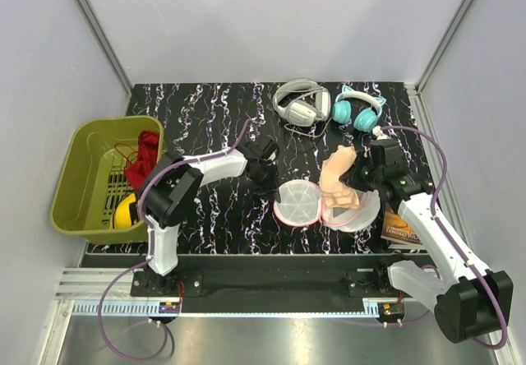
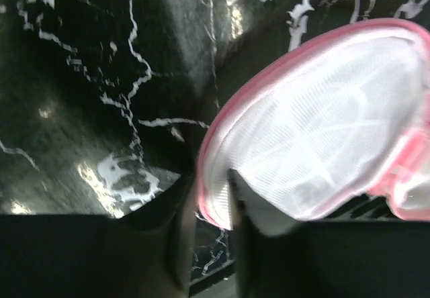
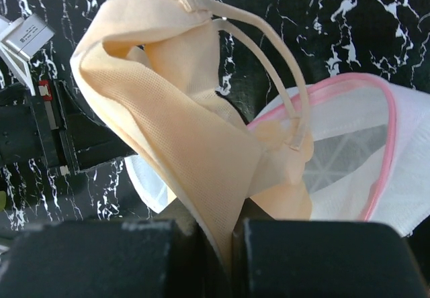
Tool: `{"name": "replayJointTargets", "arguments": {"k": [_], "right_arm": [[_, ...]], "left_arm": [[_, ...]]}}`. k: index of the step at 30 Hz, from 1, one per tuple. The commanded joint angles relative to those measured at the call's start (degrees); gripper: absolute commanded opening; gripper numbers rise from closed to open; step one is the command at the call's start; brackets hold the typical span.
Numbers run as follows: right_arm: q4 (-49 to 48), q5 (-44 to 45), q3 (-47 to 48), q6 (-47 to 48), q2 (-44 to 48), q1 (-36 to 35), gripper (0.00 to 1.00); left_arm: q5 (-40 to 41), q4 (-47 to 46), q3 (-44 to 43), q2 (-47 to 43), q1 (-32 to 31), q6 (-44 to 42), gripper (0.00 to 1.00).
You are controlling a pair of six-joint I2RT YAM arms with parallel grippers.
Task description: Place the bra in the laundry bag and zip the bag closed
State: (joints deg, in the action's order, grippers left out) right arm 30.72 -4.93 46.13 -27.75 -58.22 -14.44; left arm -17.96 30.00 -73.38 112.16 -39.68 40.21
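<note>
My right gripper will next move down toward the laundry bag's pink-rimmed opening [image 1: 343,214] [image 3: 346,158] to let go of the bra inside the bag, because that opening is below the gripper, under the bra.
The laundry bag [image 1: 297,202] lies unzipped on the black marbled table, its two round white mesh halves with pink trim spread side by side. My left gripper [image 1: 267,186] is at the left half's edge. In the left wrist view the pink rim of the laundry bag [image 2: 322,137] sits pinched between the fingers of the left gripper [image 2: 209,227]. My right gripper [image 1: 367,176] is shut on the peach bra [image 1: 339,176] and holds it over the bag's right half. In the right wrist view the bra [image 3: 181,130] rises from the right gripper [image 3: 232,244], with the laundry bag [image 3: 403,170] behind it.
An olive-green basket [image 1: 99,176] at the left holds a dark red garment [image 1: 146,155] and a yellow object [image 1: 125,210]. White headphones [image 1: 301,102] and teal headphones [image 1: 358,110] lie at the back. A book [image 1: 403,227] lies at the right, beside the bag.
</note>
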Motion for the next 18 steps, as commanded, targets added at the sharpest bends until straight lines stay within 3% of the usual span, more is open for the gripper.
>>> {"name": "replayJointTargets", "arguments": {"k": [1,3,18], "right_arm": [[-0.49,3.78,0.28,-1.61,1.17,0.46,0.00],[0.13,4.48,0.19,-1.52,1.61,0.55,0.00],[-3.12,-2.62,-5.17,-1.79,1.88,0.46,0.00]], "left_arm": [[-0.33,-1.00,-2.11,1.13,-0.05,-1.09,0.10],[1.59,0.67,-2.46,0.08,0.13,-1.53,0.00],[2.58,6.04,-5.27,-15.12,1.89,3.12,0.00]]}}
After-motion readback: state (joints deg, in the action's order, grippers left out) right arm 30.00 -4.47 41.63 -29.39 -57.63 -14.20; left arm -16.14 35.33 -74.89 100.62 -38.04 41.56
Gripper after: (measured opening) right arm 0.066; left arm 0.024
